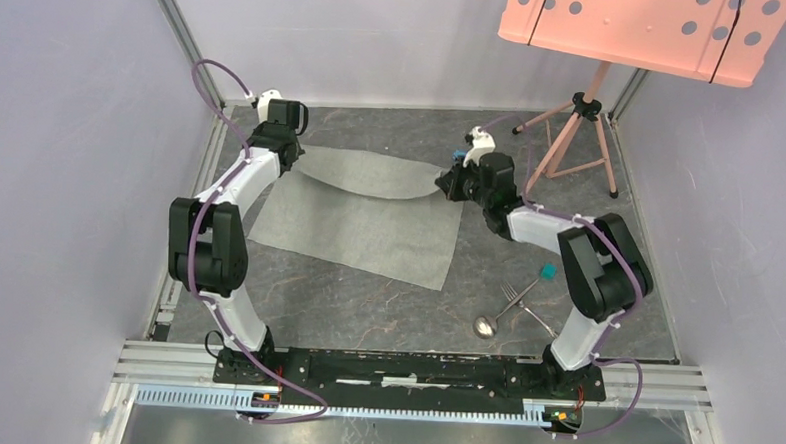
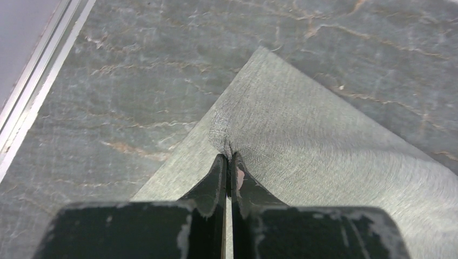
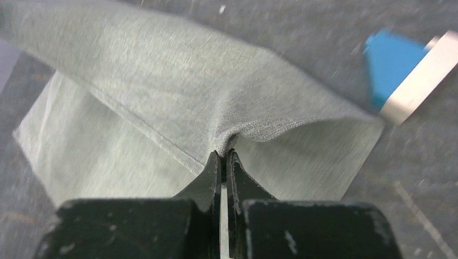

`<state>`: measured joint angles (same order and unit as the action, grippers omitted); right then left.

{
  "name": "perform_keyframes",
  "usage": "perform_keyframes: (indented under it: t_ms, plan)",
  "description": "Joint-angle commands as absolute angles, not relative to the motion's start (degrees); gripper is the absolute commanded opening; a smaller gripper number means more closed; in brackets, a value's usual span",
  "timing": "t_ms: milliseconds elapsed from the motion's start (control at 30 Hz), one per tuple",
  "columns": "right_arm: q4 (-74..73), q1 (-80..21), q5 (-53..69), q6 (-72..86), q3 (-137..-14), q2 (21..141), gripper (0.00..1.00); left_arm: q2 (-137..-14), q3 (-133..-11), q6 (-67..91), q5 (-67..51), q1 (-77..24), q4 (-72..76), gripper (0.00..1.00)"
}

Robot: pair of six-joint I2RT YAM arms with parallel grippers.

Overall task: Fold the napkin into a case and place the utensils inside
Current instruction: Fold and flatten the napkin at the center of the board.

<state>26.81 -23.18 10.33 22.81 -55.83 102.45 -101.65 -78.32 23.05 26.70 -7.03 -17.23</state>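
The napkin's near half lies uncovered. Next, my left gripper releases the pinched corner back and down on the napkin's near corner on the gripper's side.
The light grey napkin lies mid-table with its far edge lifted into a sagging band. My left gripper is shut on the napkin's far left corner; the cloth puckers at its tips in the left wrist view. My right gripper is shut on the far right corner, pinching the napkin over the flat part in the right wrist view. The silver fork and spoon lie crossed at the front right, apart from the napkin.
A small blue and white block sits just behind the napkin's far right corner and shows in the right wrist view. A pink tripod stands at the back right under a pink perforated board. Grey walls enclose the table.
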Motion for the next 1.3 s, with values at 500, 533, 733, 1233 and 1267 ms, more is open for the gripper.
perform_keyframes:
  t_ms: [500,533,733,1233,1267]
  plan:
    - [26.9,-37.6,3.1,22.5,-29.2,80.0,0.02,-105.1,-74.3,28.7,21.0,-3.5,-39.9,0.02]
    - [26.8,-37.8,3.5,22.5,-28.9,80.1,0.02,-105.1,-74.2,28.4,21.0,-3.6,-40.1,0.02]
    - [26.8,-38.9,3.5,22.6,-27.4,78.2,0.02,-101.8,-73.4,26.8,24.7,-2.5,-42.6,0.02]
    - [29.3,-41.8,4.7,26.2,-19.6,75.3,0.03,-99.4,-64.6,28.3,25.0,-0.1,-40.2,0.02]
    - [29.2,-42.0,4.5,26.1,-19.9,75.8,0.03,-100.4,-65.4,28.7,25.0,-0.1,-40.7,0.02]
